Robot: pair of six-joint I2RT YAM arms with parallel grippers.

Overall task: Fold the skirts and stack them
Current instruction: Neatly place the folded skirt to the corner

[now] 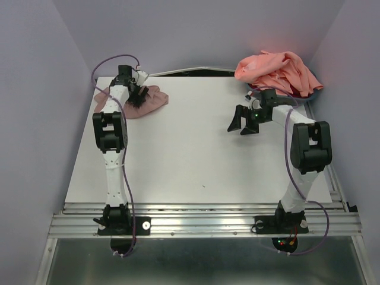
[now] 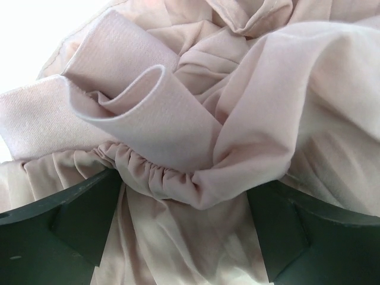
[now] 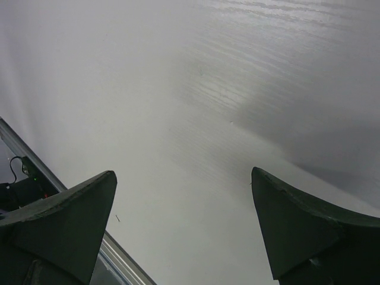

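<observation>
The fabric hangs over the container's rim, so my right gripper will move outward onto the salmon-coral skirt's jutting end (image 1: pixel 247 69) and close there.
The small mauve-pink skirt (image 1: pixel 152 102) lies bunched at the table's far left corner. My left gripper (image 1: pixel 138 95) is down on it. In the left wrist view the skirt (image 2: pixel 267 107) fills the frame, its wide elastic waistband (image 2: pixel 136 113) curled over. My left gripper (image 2: pixel 184 208) has its jaws wide apart with gathered fabric between them. The salmon-coral skirt (image 1: pixel 276 70) is heaped at the far right. My right gripper (image 1: pixel 240 126) hovers open and empty over bare table, left of that heap; the heap does not show in the right wrist view (image 3: pixel 184 208).
The white table (image 1: pixel 196 148) lies between the arms. The salmon heap rests on a dark container (image 1: pixel 310 98) at the back right corner. Walls close in on both sides. A metal rail (image 1: pixel 202 222) runs along the near edge.
</observation>
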